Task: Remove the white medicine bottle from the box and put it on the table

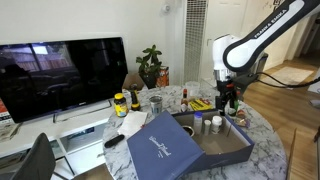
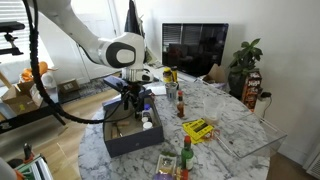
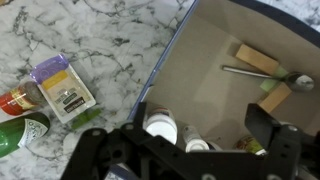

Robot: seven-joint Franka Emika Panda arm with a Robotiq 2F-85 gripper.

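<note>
My gripper shifts toward the side of the box (image 2: 125, 145) next, then lowers around the white medicine bottle's cap.
The navy-blue box (image 3: 170, 62) lies open on the marble table (image 3: 110, 35). Its lid with white script (image 1: 160, 145) is folded out. The white medicine bottle (image 3: 160, 125) stands in the box near its wall, next to a smaller greyer bottle (image 3: 197, 143) and a yellow-labelled jar (image 3: 248, 143). My gripper (image 3: 190, 140) is open and hovers just above the box, with the bottles below and between its fingers and touching none of them. In both exterior views the gripper (image 1: 228, 97) (image 2: 130, 100) hangs over the box (image 2: 125, 145).
The box also holds wooden blocks (image 3: 257, 58) and a spoon (image 3: 262, 72). Outside it on the table lie a purple and yellow packet (image 3: 62, 88), a red bottle (image 3: 15, 100) and a green bottle (image 3: 20, 135). Bottles and jars (image 1: 122, 103) crowd the table; a TV (image 1: 60, 75) stands behind.
</note>
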